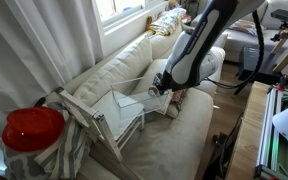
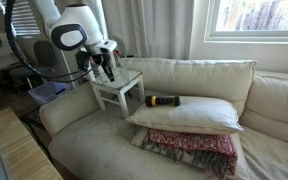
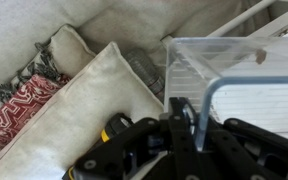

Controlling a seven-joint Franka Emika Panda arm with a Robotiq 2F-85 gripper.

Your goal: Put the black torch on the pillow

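Observation:
I will next carry the clear plastic tray (image 3: pixel 234 65) outward over the small white table and release the tray's side there, as that table's flat top is open beneath it.
The black torch (image 2: pixel 164 100) lies on its side on top of the cream pillow (image 2: pixel 189 114), yellowish end toward the arm. In the wrist view only its yellow-ringed end (image 3: pixel 114 128) shows on the pillow (image 3: pixel 79 105), beside my fingers. My gripper (image 3: pixel 189 128) is closed on the wall of a clear plastic tray (image 3: pixel 234 65). In both exterior views the gripper (image 2: pixel 106 72) (image 1: pixel 160 90) is at the small white table, left of the pillow and apart from the torch.
The small white table (image 2: pixel 117 95) stands on the sofa seat (image 2: pixel 94 150). A red-patterned blanket (image 2: pixel 196 150) lies under the pillow and also shows in the wrist view (image 3: pixel 19 110). A red object (image 1: pixel 32 128) sits on striped cloth at the sofa's end.

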